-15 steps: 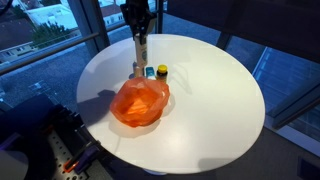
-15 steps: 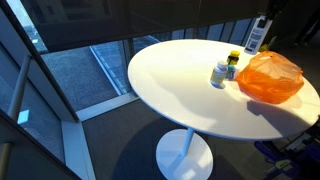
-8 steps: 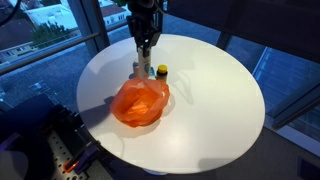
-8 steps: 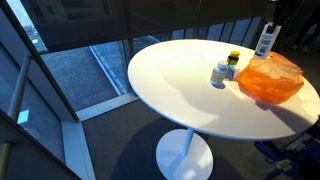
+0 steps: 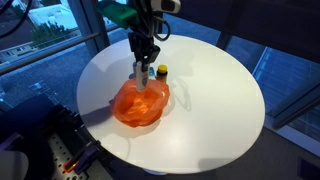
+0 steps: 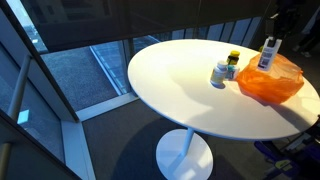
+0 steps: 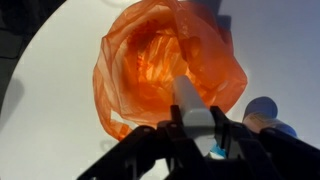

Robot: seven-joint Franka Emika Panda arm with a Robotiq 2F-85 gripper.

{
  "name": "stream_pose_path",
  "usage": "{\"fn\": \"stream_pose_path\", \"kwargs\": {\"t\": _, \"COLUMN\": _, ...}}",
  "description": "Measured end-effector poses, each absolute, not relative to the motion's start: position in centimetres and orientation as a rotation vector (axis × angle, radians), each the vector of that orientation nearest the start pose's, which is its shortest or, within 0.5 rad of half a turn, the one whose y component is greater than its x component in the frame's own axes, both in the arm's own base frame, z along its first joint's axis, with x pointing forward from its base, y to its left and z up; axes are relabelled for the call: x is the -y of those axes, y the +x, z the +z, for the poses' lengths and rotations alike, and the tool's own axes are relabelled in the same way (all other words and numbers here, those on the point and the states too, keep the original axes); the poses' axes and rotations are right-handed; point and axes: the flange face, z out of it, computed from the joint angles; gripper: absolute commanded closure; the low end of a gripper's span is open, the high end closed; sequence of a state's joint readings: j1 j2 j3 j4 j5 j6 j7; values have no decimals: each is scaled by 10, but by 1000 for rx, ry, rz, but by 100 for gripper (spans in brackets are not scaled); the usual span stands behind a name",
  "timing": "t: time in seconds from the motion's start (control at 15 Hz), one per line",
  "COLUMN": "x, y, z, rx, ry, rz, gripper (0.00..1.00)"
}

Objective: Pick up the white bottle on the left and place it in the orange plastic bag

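The white bottle in my gripper goes down into the bag's opening next, shifting slightly toward the yellow-capped bottle.
My gripper (image 7: 196, 128) is shut on the white bottle (image 7: 192, 105) and holds it upright just above the open mouth of the orange plastic bag (image 7: 160, 65). In both exterior views the bottle (image 5: 143, 72) (image 6: 268, 53) hangs over the bag (image 5: 140, 102) (image 6: 268, 80), with the gripper (image 5: 146, 55) (image 6: 273, 30) on its top. The bag lies crumpled and open on the round white table (image 5: 200, 100).
Next to the bag stand a yellow-capped bottle (image 5: 162, 72) (image 6: 234, 58) and a white bottle with a blue label (image 6: 219, 75). The table (image 6: 170, 90) ends in a curved edge all round; glass walls and a floor drop lie beyond.
The gripper has carried the white bottle downward and toward the bag; it now hangs over the bag's opening instead of behind it.
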State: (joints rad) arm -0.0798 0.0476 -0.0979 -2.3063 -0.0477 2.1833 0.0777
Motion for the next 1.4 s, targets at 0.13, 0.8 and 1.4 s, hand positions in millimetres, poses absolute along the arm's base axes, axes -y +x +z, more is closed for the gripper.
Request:
{"fn": "stream_pose_path", "kwargs": {"t": 0.13, "x": 94, "y": 491, "z": 303, "rx": -366, "ry": -3144, "rz": 255, "gripper": 90}}
{"fn": "stream_pose_path", "kwargs": {"t": 0.8, "x": 103, "y": 504, "z": 260, "rx": -380, "ry": -3160, "rz": 163, "gripper": 90}}
{"fn": "stream_pose_path", "kwargs": {"t": 1.4, "x": 102, "y": 499, "z": 248, "rx": -367, "ry": -3157, "rz": 126, "gripper": 25}}
